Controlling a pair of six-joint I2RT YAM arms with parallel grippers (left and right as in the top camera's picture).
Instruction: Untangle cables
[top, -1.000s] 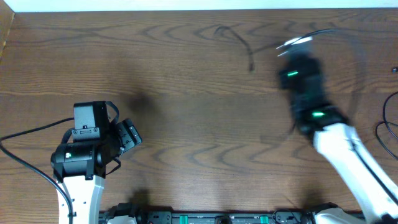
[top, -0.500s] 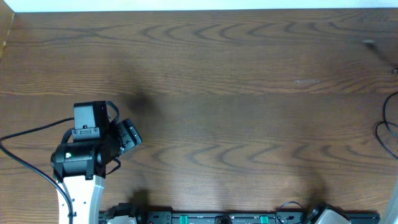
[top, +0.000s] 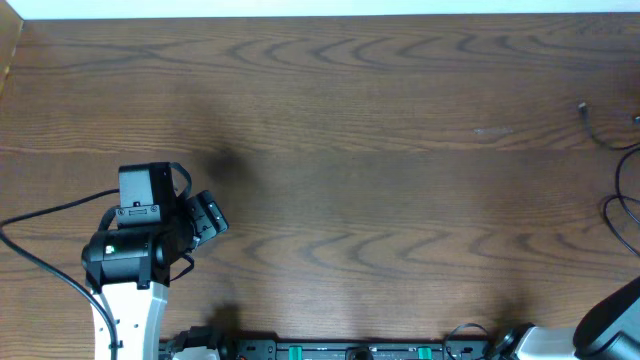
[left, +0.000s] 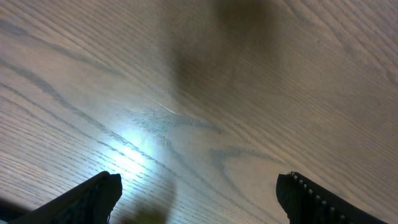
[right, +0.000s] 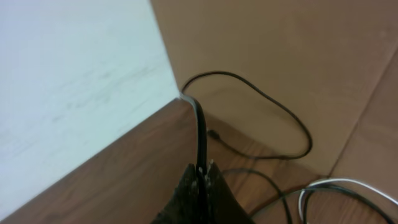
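The right gripper moves to the right and back from the white surface next, then opens to drop the thin black cable (right: 200, 127) near the other cables.
In the right wrist view my right gripper (right: 202, 169) is shut on a thin black cable (right: 200, 127) that rises from the jaws, then loops right and down along a cardboard wall. More black cables (right: 273, 186) and a white cable (right: 339, 183) lie on the table to its right. The overhead view shows only cable ends at the right edge: a small plug (top: 583, 111) and black loops (top: 618, 196). The right gripper itself is out of the overhead view. My left gripper (top: 208, 218) (left: 198, 182) is open over bare wood, far from every cable.
A wooden table (top: 350, 150) fills the overhead view. A cardboard wall (right: 280, 56) stands behind the cables at the table's right side, next to a white surface (right: 74, 81). Part of the right arm (top: 612, 318) shows at the bottom right corner.
The right arm swung from the table's right-centre out past the right edge. The black cable that lay at the top middle went with it. The left arm has not moved.
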